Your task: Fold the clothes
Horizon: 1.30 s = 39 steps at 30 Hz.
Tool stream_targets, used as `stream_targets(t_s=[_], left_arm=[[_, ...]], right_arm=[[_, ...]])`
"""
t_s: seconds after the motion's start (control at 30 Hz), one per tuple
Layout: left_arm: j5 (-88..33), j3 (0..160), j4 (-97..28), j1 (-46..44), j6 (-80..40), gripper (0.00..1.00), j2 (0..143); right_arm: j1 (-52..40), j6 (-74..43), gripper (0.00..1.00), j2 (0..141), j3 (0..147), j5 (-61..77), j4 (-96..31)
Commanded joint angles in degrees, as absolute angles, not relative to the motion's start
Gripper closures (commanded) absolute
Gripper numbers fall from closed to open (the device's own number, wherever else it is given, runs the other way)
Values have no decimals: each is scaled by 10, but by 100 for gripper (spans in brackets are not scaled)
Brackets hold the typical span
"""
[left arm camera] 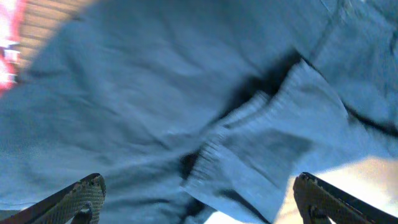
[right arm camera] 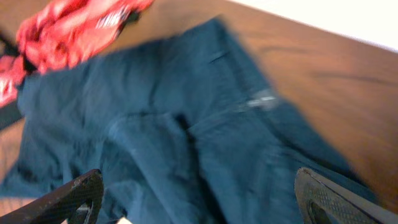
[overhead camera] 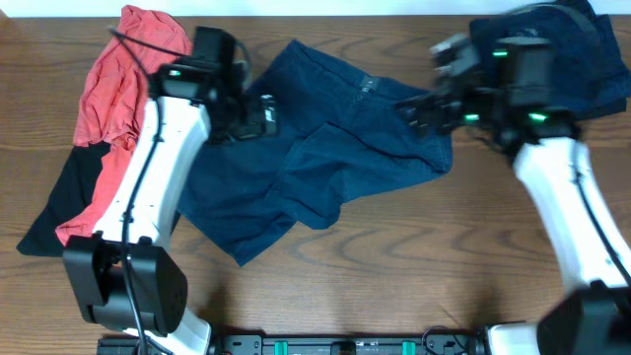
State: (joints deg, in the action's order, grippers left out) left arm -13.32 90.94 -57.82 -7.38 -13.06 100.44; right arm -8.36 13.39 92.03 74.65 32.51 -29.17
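Observation:
My right gripper comes down and shifts to the left in the overhead view next, onto the shorts' bunched middle edge [overhead camera: 322,148] [right arm camera: 157,137], where a raised fold stands out.
A pair of dark blue shorts [overhead camera: 325,158] lies crumpled in the middle of the table. My left gripper [overhead camera: 264,116] hovers over their left part, open and empty; in the left wrist view a folded hem [left arm camera: 261,143] lies between the spread fingers [left arm camera: 199,199]. My right gripper [overhead camera: 419,110] is over the shorts' right edge, open and empty; the right wrist view shows the shorts [right arm camera: 205,137] below its spread fingers [right arm camera: 199,196]. A red garment [overhead camera: 118,89] lies at the far left over a black one [overhead camera: 64,202].
Another dark blue garment [overhead camera: 577,54] lies folded flat at the back right corner behind my right arm. Bare wooden table [overhead camera: 414,276] shows along the front. The red garment also shows in the right wrist view [right arm camera: 68,31].

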Motion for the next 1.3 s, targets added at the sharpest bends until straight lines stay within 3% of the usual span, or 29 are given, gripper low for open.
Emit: stream_targets(t_s=[0.0, 0.3, 0.6, 0.97, 1.27], left_arm=[[-122, 902, -571, -41, -127, 2, 1007], [-121, 901, -566, -23, -120, 2, 1007], [-121, 901, -561, -23, -116, 2, 1007], [-113, 901, -561, -23, -110, 2, 1007], [-112, 901, -560, -23, -110, 2, 1007]], right_arm=[[-135, 183, 4, 980, 754, 305, -276], [-206, 200, 3, 1114, 754, 291, -171], [-213, 156, 11, 1178, 754, 294, -81], [-222, 86, 25, 1226, 754, 294, -7], [-240, 82, 44, 1231, 754, 293, -12]])
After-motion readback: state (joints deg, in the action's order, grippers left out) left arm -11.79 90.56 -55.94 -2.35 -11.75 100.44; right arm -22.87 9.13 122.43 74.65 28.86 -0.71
